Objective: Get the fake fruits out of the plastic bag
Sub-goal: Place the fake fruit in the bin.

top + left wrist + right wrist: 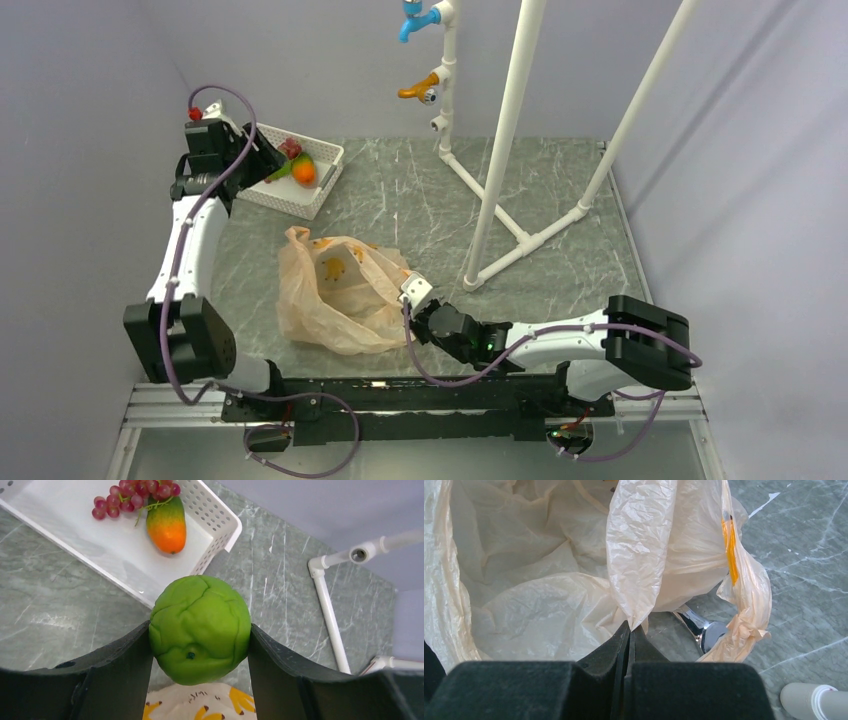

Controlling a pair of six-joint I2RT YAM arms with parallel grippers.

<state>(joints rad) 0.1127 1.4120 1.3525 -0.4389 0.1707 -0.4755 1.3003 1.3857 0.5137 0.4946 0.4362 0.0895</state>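
The grapes and mango-like fruit already lie in the white mesh basket (320, 195), so the left gripper should go down into it next, over the basket's bare bottom beside the mango-like fruit (166, 525).
My left gripper (200, 627) is shut on a round green fake fruit (200, 610) and holds it above the table, just off the near corner of the white mesh basket (220, 517). A red-purple grape bunch (135, 495) and a green-orange mango-like fruit (166, 525) lie in the basket. In the top view the left gripper (260, 160) is at the basket's (320, 195) left side. The pale orange plastic bag (340, 295) lies crumpled mid-table. My right gripper (630, 627) is shut on a fold of the bag (639, 555) at its right edge (415, 293).
A chrome wrench (701, 627) lies on the table under the bag's handle. A white pipe frame (500, 200) with blue and orange taps (420, 90) stands at the back right. A white patch with banana print (200, 707) shows below the held fruit.
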